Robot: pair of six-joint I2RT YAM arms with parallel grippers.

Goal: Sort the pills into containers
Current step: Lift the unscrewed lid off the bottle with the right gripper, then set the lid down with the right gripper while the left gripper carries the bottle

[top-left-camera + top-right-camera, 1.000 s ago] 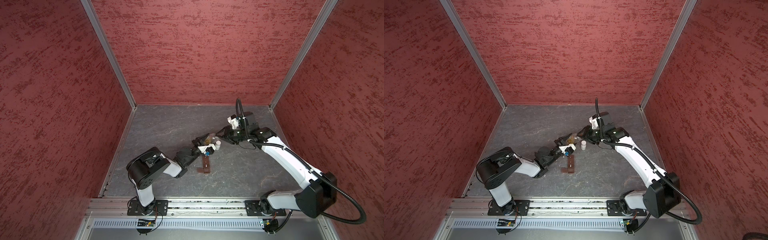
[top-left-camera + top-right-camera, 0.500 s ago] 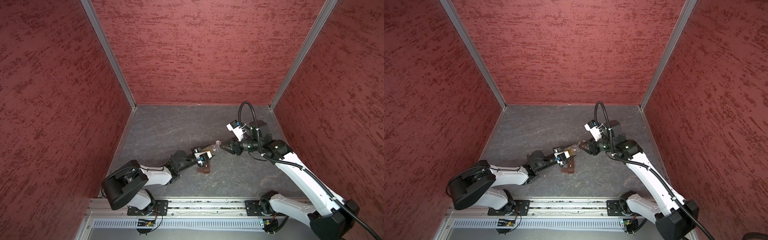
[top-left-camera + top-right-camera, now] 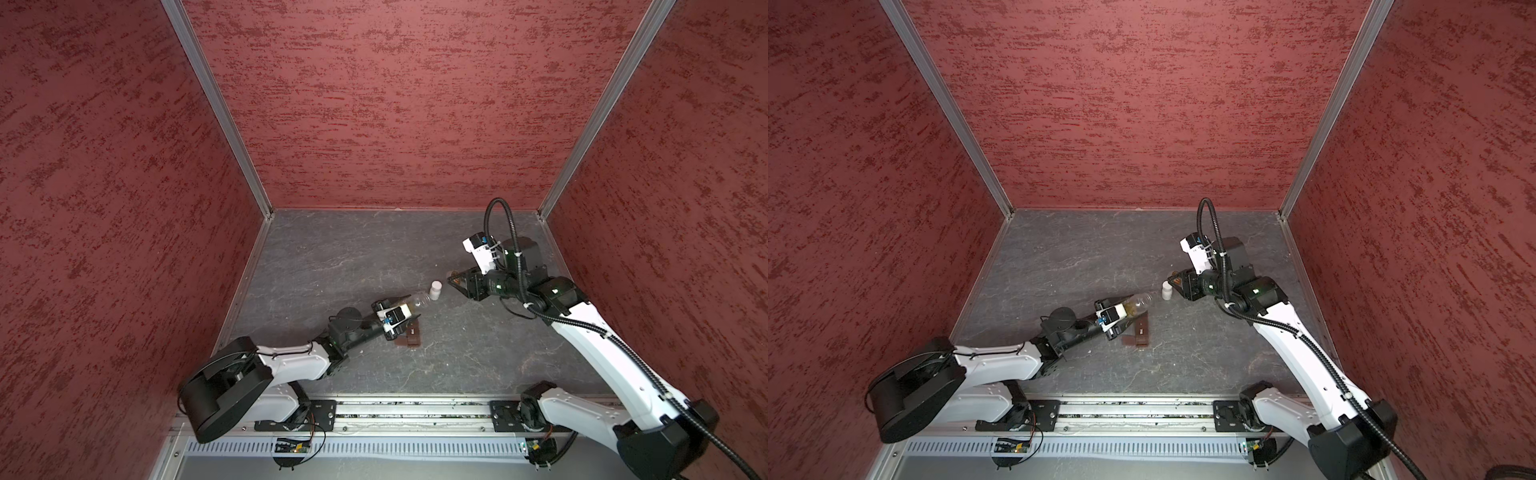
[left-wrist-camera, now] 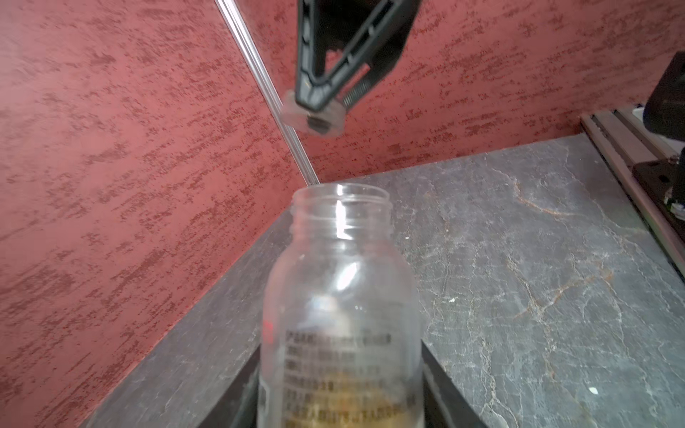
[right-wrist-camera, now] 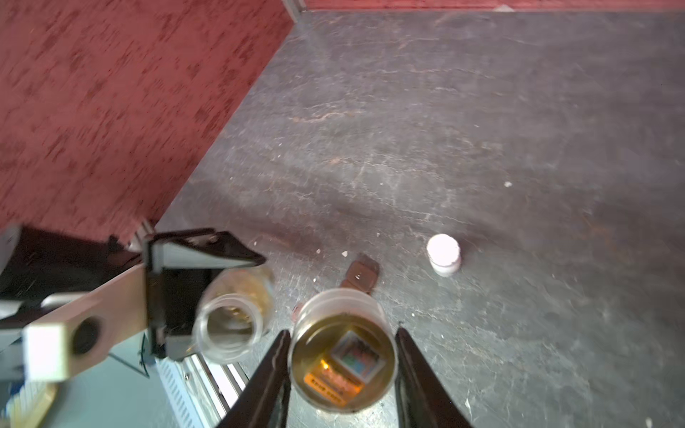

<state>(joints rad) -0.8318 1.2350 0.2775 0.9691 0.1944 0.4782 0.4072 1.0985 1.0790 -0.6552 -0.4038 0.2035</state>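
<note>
The cap is off the clear bottle's opening, so my right gripper will next lower and release it on the bare floor point(image 3: 462, 301) point(image 5: 517, 335) beside the small white bottle.
My left gripper point(image 3: 408, 311) point(image 3: 1124, 312) point(image 4: 341, 374) is shut on a clear bottle point(image 3: 419, 303) point(image 3: 1139, 304) point(image 4: 343, 281) point(image 5: 231, 322). The bottle is uncapped, with yellowish contents at its base and its mouth pointing toward the right arm. My right gripper point(image 3: 453, 283) point(image 3: 1173, 281) point(image 5: 343, 333) is shut on the bottle's cap point(image 5: 343, 350) point(image 4: 313, 116), a short way off the mouth. The containers are one flat brown box point(image 3: 409, 336) point(image 3: 1139, 331) point(image 5: 361, 276) on the floor just under the bottle. Tiny whitish specks point(image 5: 508, 183) point(image 4: 594, 390) lie scattered on the floor.
A small white bottle point(image 3: 435, 289) point(image 3: 1167, 290) point(image 5: 443, 254) stands upright on the grey floor between the two grippers. Red walls close in the left, back and right. A metal rail point(image 3: 415, 409) runs along the front.
The left arm has drawn back toward the front left with the bottle. The right gripper has drawn back from the bottle's mouth with the cap, so the two are now apart.
</note>
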